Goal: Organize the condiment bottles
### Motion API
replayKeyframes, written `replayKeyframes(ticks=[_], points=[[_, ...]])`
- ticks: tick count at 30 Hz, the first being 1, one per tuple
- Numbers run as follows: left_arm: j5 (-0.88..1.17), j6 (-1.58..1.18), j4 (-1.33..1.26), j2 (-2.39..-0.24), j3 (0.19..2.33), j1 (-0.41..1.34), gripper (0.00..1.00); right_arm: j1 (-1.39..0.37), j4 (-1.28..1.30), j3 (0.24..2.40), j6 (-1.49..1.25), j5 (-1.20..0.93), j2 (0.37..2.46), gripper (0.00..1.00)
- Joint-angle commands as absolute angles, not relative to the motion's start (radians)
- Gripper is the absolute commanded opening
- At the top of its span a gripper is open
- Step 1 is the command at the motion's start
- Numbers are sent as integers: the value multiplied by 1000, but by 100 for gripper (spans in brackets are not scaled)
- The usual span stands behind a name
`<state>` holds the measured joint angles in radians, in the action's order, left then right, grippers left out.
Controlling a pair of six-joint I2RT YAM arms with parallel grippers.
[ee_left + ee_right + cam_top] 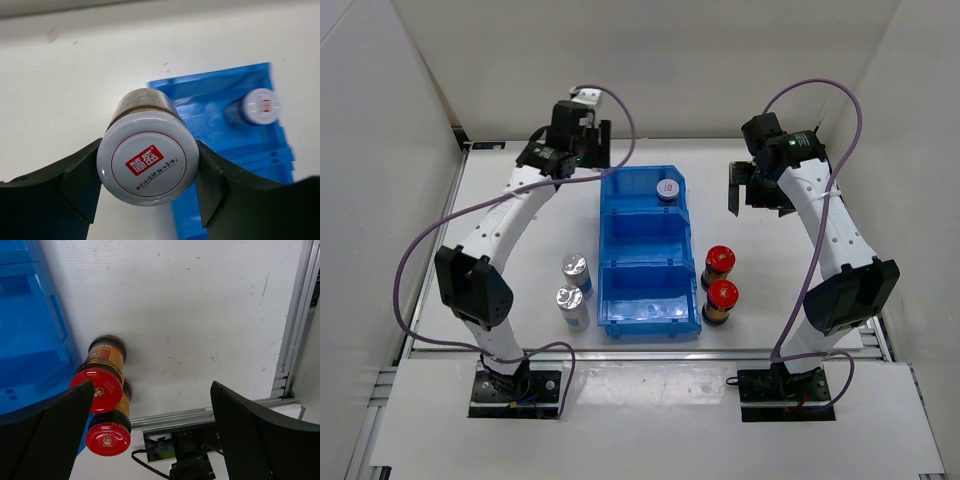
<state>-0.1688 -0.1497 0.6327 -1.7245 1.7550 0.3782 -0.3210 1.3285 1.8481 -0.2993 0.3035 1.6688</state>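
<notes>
My left gripper crosses over next to the bin's far compartment's free side (628, 188) (201, 119), below and to its right in the top view. It lowers the bottle beside its grey-lidded match.
My left gripper (148, 167) is shut on a short bottle with a grey lid marked red (148, 160), held above the table just left of the blue bin (210, 92). In the top view this gripper (585, 140) hangs at the bin's far left corner and hides the bottle. A second grey-lidded bottle (667, 188) (261, 106) stands in the bin's far compartment. Two silver-capped bottles (577, 268) (570, 300) stand left of the bin. Two red-capped bottles (719, 262) (722, 297) (98, 381) stand right of it. My right gripper (755, 190) (150, 410) is open, holding nothing, above bare table beyond them.
The blue three-compartment bin (603, 240) lies lengthwise mid-table; its middle and near compartments hold nothing. An aluminium rail (290, 315) runs along the table's right side. White walls enclose the table on the left, back and right.
</notes>
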Motion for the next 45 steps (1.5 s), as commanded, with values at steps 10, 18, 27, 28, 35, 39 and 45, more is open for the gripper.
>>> replayKeyframes(ticks=[10, 18, 27, 28, 35, 39, 45], points=[[-83, -127, 566, -1861, 1795, 517, 13, -318, 1333, 1822, -298, 288, 1615, 100], [-63, -146, 574, -1997, 1850, 508, 18, -318, 1321, 1795, -279, 265, 1603, 100], [-35, -155, 565, -2049, 1810, 477, 30, -318, 1302, 1749, -258, 204, 1602, 100], [-35, -155, 565, -2049, 1810, 477, 31, -318, 1302, 1738, -244, 190, 1601, 100], [8, -155, 565, -2097, 1836, 457, 62, -318, 1292, 1704, -209, 86, 1583, 100], [18, -164, 555, -2106, 1845, 436, 86, -318, 1292, 1686, -200, 86, 1583, 100], [9, -173, 545, -2094, 1867, 436, 100, -318, 1279, 1629, -181, 42, 1563, 100]])
